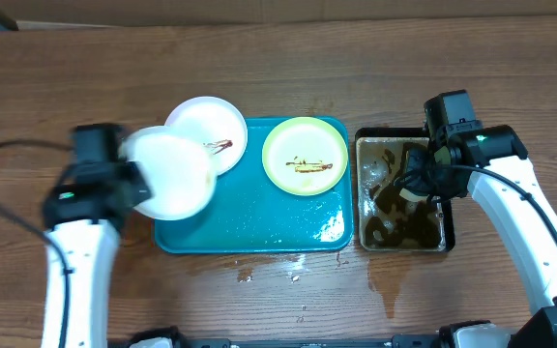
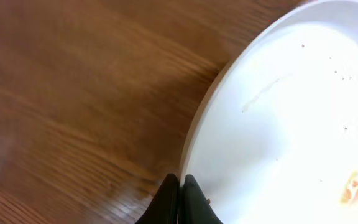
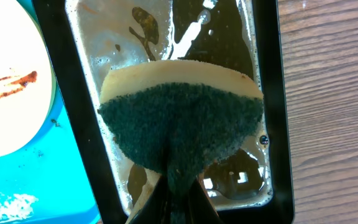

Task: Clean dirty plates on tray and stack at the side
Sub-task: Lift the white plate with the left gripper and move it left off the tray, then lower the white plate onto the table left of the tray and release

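The left gripper moves the plate to the left in the overhead view and down to the bare wood (image 2: 104, 124) beside the tray next, to release it there.
My left gripper (image 1: 135, 184) is shut on the rim of a white plate (image 1: 170, 172) and holds it lifted over the left edge of the teal tray (image 1: 259, 217). In the left wrist view the plate (image 2: 291, 118) looks mostly clean, with a faint orange smear, and my fingers (image 2: 180, 183) pinch its edge. A second white plate (image 1: 209, 128) with a brown streak lies at the tray's back left. A yellow-green plate (image 1: 305, 156) with brown streaks lies on the tray's back right, also in the right wrist view (image 3: 8, 81). My right gripper (image 3: 178, 186) is shut on a green-and-yellow sponge (image 3: 182, 121) over the pan.
A black-rimmed pan (image 1: 448, 237) of brown water stands right of the tray; it shows in the right wrist view (image 3: 73, 124). Water drops and a wet streak (image 1: 387, 280) lie on the wooden table in front of the tray and pan.
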